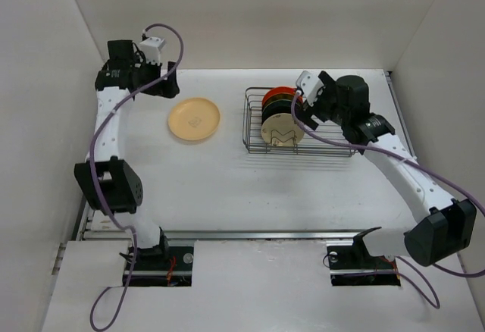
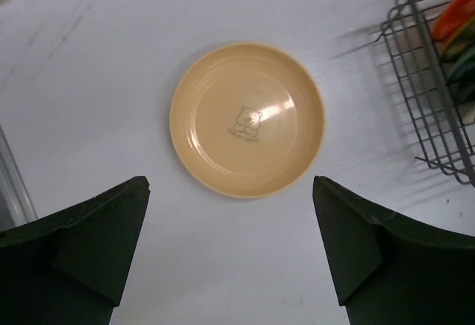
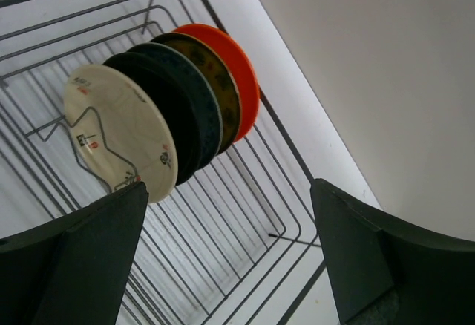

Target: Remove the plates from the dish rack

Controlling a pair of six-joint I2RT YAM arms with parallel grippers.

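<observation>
The plate stands below my right gripper and to its left in the top view, so next I will lower the gripper that way onto the cream plate's rim (image 1: pixel 301 129) (image 3: pixel 174 171).
The large peach plate (image 1: pixel 195 119) lies flat on the table, left of the dish rack (image 1: pixel 333 148); in the left wrist view the plate (image 2: pixel 246 119) has a small bear print. My left gripper (image 1: pixel 167 83) (image 2: pixel 230 254) is open and empty, above the table behind the peach plate. The rack holds several upright plates: cream (image 3: pixel 119 132) (image 1: pixel 282 129), dark teal patterned (image 3: pixel 182 113), yellow patterned (image 3: pixel 215 80) and orange-red (image 3: pixel 241 69) (image 1: pixel 282 92). My right gripper (image 1: pixel 305 112) (image 3: pixel 226 258) is open and empty, hovering over the rack just right of the plates.
The rack's wire wall (image 2: pixel 434 95) shows at the right of the left wrist view. White enclosure walls stand at the back and both sides. The rack's empty right part (image 3: pixel 245 214) lies under my right gripper.
</observation>
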